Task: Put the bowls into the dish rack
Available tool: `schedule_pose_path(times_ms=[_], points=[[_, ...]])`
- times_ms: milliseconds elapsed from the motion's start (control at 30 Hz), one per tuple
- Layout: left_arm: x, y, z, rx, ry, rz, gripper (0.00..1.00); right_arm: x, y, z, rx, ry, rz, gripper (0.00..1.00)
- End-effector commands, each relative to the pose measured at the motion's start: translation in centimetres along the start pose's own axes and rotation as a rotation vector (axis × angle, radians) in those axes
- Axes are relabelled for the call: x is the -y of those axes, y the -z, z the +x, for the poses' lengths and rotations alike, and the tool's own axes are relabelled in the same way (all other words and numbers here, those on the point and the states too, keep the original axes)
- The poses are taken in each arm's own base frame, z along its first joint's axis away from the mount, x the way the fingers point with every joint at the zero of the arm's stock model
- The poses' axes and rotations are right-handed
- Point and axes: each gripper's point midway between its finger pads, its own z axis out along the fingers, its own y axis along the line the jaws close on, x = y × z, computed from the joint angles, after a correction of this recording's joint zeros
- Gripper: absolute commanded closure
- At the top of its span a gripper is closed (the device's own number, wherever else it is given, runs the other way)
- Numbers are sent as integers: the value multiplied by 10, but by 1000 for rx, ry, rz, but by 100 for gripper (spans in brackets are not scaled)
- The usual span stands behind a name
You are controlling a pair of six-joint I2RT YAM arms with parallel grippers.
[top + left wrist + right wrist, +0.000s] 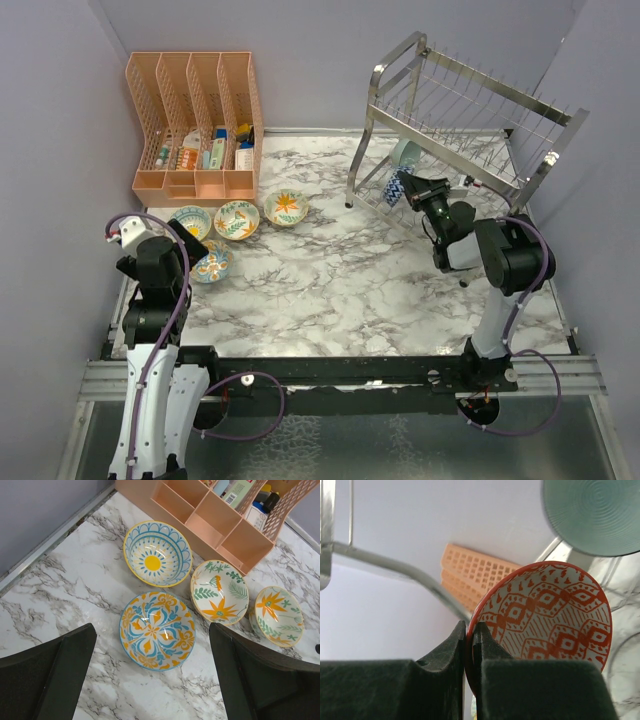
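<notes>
My right gripper moves the red patterned bowl [550, 615] outward onto the rack's lower level beside the teal bowl next and releases it. The bowl is still short of that.
My right gripper [470, 630] is shut on the rim of a red patterned bowl [550, 615] and holds it on edge at the lower tier of the silver wire dish rack [470, 110]. A plain teal bowl [595, 515] stands in the rack just beyond it. In the top view the right gripper [415, 190] is at the rack's front left. My left gripper [152, 632] is open and hovers over an orange-and-blue bowl [157, 630] on the table. A blue-and-yellow sun bowl [157, 553] and two cream floral bowls [220, 592] [278, 615] lie just behind it.
A peach plastic organizer [195, 120] with bottles stands at the back left, right behind the bowls. The rack's tubular leg [360, 160] reaches down to the marble table [340, 280]. Purple walls close in the back and both sides.
</notes>
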Motion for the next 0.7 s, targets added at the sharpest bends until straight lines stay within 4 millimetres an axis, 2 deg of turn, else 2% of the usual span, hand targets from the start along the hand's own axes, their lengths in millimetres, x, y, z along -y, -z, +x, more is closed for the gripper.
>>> schedule_pose_path(times_ms=[0, 133, 500, 667], points=[[5, -1, -6, 8, -5, 20, 1, -72, 1, -50, 209, 44, -318, 99], [5, -2, -4, -1, -9, 19, 1, -69, -2, -62, 250, 60, -313, 99], [6, -4, -1, -14, -15, 20, 1, -78, -21, -91, 297, 102, -367, 99], [6, -5, 1, -24, -18, 21, 1, -70, -21, -105, 329, 127, -352, 99]])
